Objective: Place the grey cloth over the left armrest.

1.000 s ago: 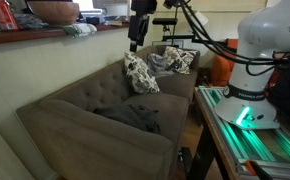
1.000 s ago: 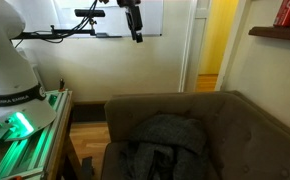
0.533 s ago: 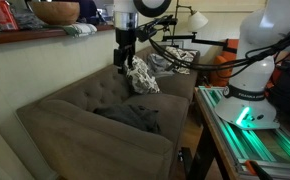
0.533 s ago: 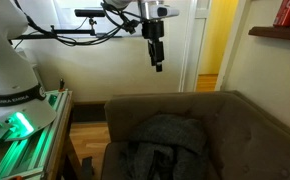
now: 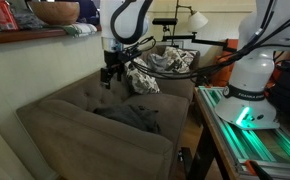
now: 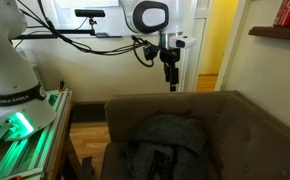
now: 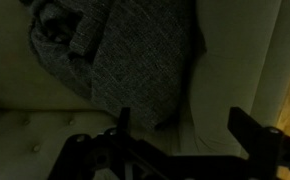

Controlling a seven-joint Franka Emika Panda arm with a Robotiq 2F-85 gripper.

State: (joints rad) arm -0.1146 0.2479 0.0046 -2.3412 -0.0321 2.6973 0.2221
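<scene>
The gripper should next move down, open, onto the grey cloth's corner (image 6: 183, 123) (image 7: 153, 108) by the near armrest and backrest, because that corner is below the spread, empty fingers.
The grey cloth (image 5: 133, 117) lies crumpled on the seat of the brown sofa (image 5: 70, 108); it also shows in an exterior view (image 6: 163, 142) and in the wrist view (image 7: 125, 55). My gripper (image 5: 110, 78) hangs above the sofa seat, apart from the cloth, and also shows in an exterior view (image 6: 171, 80). In the wrist view the fingers (image 7: 180, 125) are spread wide and empty, with the cloth's edge just beyond them. The near armrest (image 5: 105, 140) is bare.
A patterned cushion (image 5: 140, 75) and a second cushion (image 5: 175, 60) lie at the sofa's far end. A shelf with a bowl (image 5: 53, 12) runs behind the backrest. The robot base (image 5: 250, 85) stands on a green-lit table (image 5: 260, 140) beside the sofa.
My gripper has come down from high near the wall and moved over the sofa seat towards the cloth. The cloth has not moved.
</scene>
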